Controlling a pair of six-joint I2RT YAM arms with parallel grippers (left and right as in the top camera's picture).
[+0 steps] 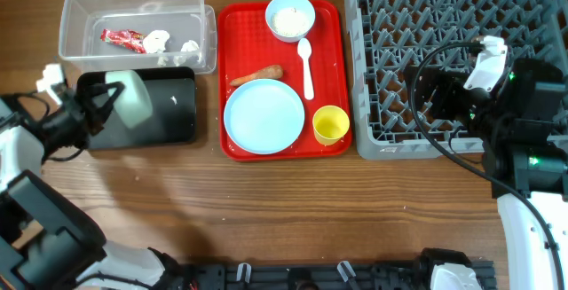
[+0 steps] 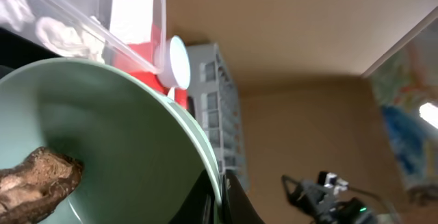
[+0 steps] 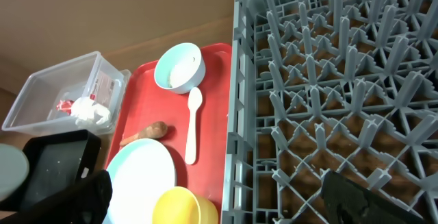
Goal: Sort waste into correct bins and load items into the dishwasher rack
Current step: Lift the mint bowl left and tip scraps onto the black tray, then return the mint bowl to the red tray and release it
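Observation:
My left gripper should next tip out the scrap (image 2: 34, 183), move across, go down and let go, because the bare spot next to the rice is to the right in the overhead view.
My left gripper (image 1: 105, 95) is shut on the rim of a pale teal bowl (image 1: 133, 97), held tilted over the black tray (image 1: 173, 113). In the left wrist view the fingers (image 2: 220, 186) pinch the bowl (image 2: 123, 128), with a small brown food scrap (image 2: 34, 183) inside. The clear tub (image 1: 80, 11) holds a red wrapper (image 1: 122, 38) and white tissue (image 1: 158, 40). The red serving tray (image 1: 333, 24) carries a second bowl with rice (image 1: 290, 17), a white spoon (image 1: 306, 64), a carrot (image 1: 257, 75), a light-blue plate (image 1: 264, 117) and a yellow cup (image 1: 330, 124). My right gripper (image 1: 439, 90) (image 3: 215, 183) is open and empty over the grey rack (image 1: 390, 139).
The rack's upright pegs (image 3: 328, 80) fill the right side under my right arm. The tub and black tray stand side by side at the left, close to the red tray. Bare wooden table (image 1: 293, 210) lies along the front.

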